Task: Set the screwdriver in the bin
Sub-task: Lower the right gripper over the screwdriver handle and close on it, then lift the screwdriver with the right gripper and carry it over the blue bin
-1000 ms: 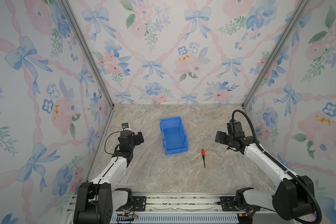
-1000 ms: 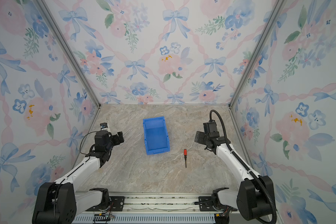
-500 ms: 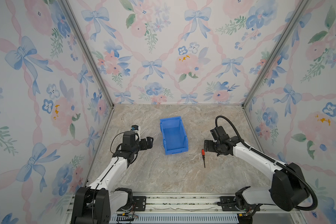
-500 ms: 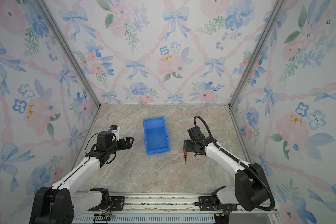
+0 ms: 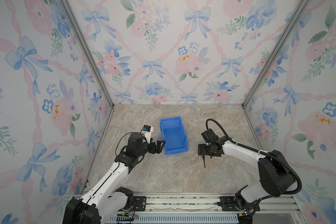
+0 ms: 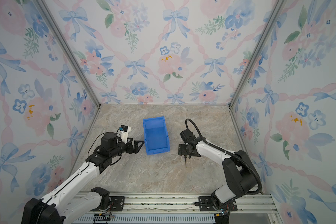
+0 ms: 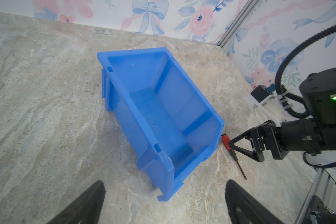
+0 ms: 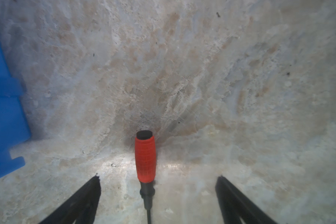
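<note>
I will next lower my right gripper toward the tabletop and close its fingers around the red handle of the screwdriver (image 8: 145,160), because it lies flat below the open fingers.
The blue bin (image 5: 174,135) (image 6: 156,135) stands empty at mid-table. The screwdriver lies flat to its right; in both top views only the thin shaft (image 5: 204,163) (image 6: 185,163) shows, the handle hidden under my right gripper (image 5: 202,152) (image 6: 183,152). In the right wrist view the red handle (image 8: 145,157) lies between the open jaws of the right gripper (image 8: 158,177), touching neither finger. My left gripper (image 5: 160,145) (image 6: 139,144) (image 7: 164,182) is open beside the bin's (image 7: 132,52) left wall near the front corner, holding nothing. The left wrist view also shows the screwdriver (image 7: 225,141).
Marble tabletop enclosed by flowered walls on three sides. A metal rail (image 5: 182,199) runs along the front edge. The right arm's black cable (image 5: 221,128) loops above its wrist. The bin's corner (image 8: 2,97) shows close beside the right gripper.
My right gripper has come left and down over the screwdriver handle, jaws still wide. My left gripper has reached rightward until it is close to the bin's left wall.
</note>
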You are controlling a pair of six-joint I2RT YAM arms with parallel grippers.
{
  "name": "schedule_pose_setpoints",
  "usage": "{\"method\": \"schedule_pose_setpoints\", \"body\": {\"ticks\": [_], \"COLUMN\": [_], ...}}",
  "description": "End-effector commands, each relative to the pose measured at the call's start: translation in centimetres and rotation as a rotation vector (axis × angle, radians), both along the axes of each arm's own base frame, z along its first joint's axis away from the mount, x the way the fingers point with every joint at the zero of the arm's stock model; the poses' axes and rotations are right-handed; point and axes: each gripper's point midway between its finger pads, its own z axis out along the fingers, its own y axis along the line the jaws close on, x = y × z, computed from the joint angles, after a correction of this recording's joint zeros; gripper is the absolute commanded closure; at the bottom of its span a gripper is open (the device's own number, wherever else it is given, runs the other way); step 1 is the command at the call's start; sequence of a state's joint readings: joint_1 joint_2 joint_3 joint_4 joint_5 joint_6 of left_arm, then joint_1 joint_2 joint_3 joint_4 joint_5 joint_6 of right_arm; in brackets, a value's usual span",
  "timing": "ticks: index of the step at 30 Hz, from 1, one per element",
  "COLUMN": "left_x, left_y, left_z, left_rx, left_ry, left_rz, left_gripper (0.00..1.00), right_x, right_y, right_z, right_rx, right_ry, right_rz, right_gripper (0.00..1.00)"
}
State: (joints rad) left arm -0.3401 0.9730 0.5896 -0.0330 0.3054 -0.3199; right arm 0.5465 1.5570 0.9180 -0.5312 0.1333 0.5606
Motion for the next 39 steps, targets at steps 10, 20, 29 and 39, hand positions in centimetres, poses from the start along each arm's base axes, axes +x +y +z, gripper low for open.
{"method": "schedule_pose_setpoints", "body": {"ticks": [10,20,29,39], "left_x": [-1.1,-1.2,-0.7,-0.5], "left_y": [-0.6,-0.4,-0.2,0.0], "left_z": [-0.4,-0.9,-0.9,-0.9], "left_rx": [0.018,0.031,0.034,0.03], "left_ry": [-0.027,-0.034,-0.049,-0.06], "left_rz": [-0.062,-0.061,-0.035,-0.017], "left_gripper": [0.03,0.02,0.02,0.03], "right_x": [1.6,1.5,1.7,2.1], "right_y": [2.1,2.2,2.0,2.6], "right_z": [-1.9,-3.2,-2.7,-0.1], "right_rx": [-0.015,-0.02,-0.04,-0.004], "right_ry": [0.036,0.063,0.048,0.002], "right_rz": [0.045,0.047,0.079,0.108], "right_gripper": [0.3,0.51,0.74,0.96]}}
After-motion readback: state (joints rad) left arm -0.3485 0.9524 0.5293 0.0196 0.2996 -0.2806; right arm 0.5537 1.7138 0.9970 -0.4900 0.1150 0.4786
